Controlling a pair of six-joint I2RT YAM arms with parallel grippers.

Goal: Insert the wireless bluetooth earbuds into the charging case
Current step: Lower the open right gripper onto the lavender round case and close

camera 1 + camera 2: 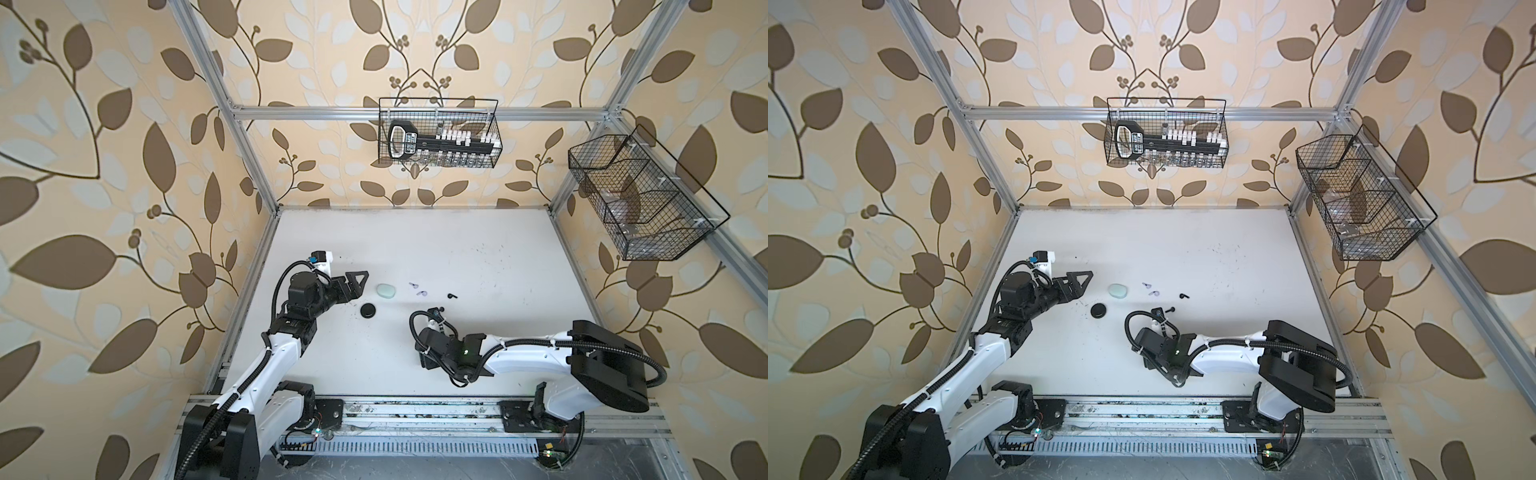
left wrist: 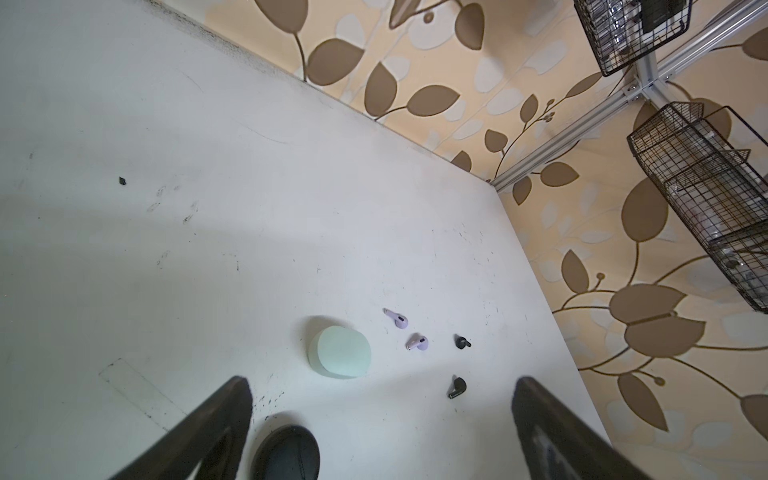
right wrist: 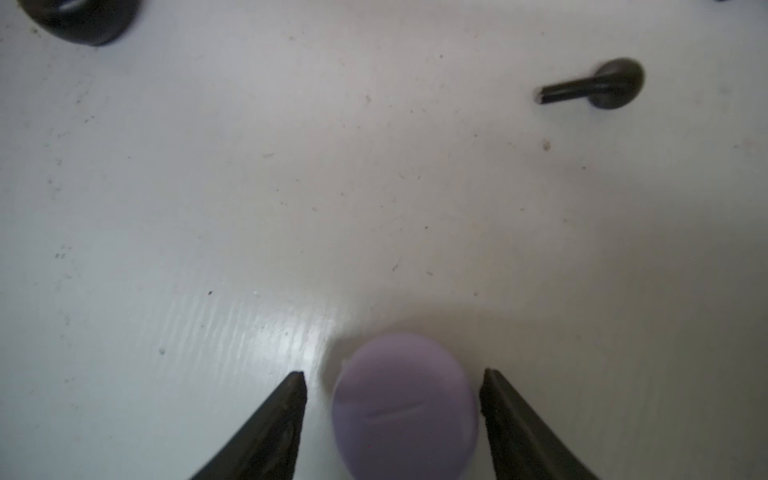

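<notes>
The lilac case lies between the open fingers of my right gripper, but my right gripper will next pull back, away from the black earbud, and then close its fingers on the case's sides.
Two lilac earbuds (image 2: 397, 319) (image 2: 417, 343) and two black earbuds (image 2: 462, 342) (image 2: 457, 386) lie loose on the white table (image 1: 457, 249). In both top views they sit right of a shut mint case (image 1: 385, 290) and a shut black case (image 1: 368, 311). My left gripper (image 1: 358, 286) hangs open just left of these cases, holding nothing. In the right wrist view my right gripper (image 3: 392, 374) hangs open by a shut lilac case (image 3: 405, 403), which lies between the fingers. A thin gap shows at each finger (image 3: 286, 415). One black earbud (image 3: 602, 85) lies ahead of it. The top views hide that gripper and the lilac case under the wrist.
A wire basket (image 1: 440, 133) with a black tool hangs on the back rail. A second wire basket (image 1: 640, 199) hangs on the right wall. Aluminium posts frame the table, and the arms' base rail (image 1: 415, 411) runs along its front edge.
</notes>
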